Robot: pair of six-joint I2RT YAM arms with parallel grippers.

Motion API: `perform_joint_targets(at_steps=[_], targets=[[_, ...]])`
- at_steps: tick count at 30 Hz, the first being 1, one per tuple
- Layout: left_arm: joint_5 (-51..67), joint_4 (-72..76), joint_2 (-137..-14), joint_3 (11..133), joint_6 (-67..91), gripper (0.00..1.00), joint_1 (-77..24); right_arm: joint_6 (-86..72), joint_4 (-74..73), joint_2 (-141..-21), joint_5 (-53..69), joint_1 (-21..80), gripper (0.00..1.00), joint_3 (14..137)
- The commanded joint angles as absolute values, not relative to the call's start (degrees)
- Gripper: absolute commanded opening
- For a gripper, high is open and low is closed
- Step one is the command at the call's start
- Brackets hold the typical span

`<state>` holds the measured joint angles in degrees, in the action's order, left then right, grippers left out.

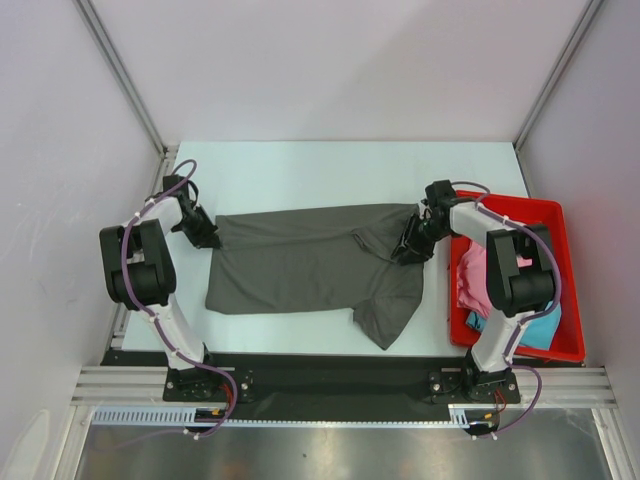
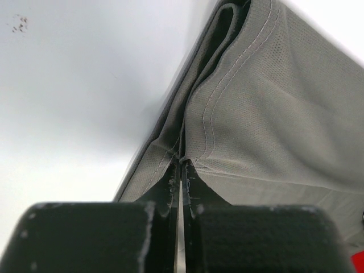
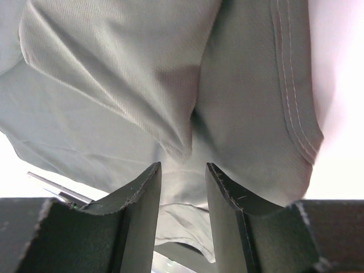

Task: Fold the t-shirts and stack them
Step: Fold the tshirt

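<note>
Next, my right gripper eases a little farther onto the pointed tip of the grey t-shirt's fold and closes, because that tip lies just ahead of its open fingers.
The dark charcoal-grey t-shirt lies spread across the middle of the table, one sleeve trailing toward the near edge. My left gripper is at its far-left corner. In the left wrist view the gripper is shut on the shirt's stitched hem. My right gripper is at the shirt's right end. In the right wrist view it is open, with a fold of the grey cloth between and above the fingertips. The pink t-shirt and turquoise-blue t-shirt lie crumpled in the tray.
A red plastic tray stands at the right edge of the white table, right behind my right arm. White walls enclose the table on the left, back and right.
</note>
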<state>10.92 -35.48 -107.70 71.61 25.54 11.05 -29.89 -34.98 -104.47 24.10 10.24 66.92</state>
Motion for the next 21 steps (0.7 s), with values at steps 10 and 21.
perform_joint_targets(at_steps=[10,21], targets=[[12.04,-36.65,-104.85,74.09,24.26,0.00,11.25,-31.11,-29.88,-106.08,29.53,9.67,0.38,67.06],[13.09,-37.61,-105.55,77.51,24.43,0.00,11.25,-33.39,-31.37,-104.68,31.37,7.56,0.00,71.89]])
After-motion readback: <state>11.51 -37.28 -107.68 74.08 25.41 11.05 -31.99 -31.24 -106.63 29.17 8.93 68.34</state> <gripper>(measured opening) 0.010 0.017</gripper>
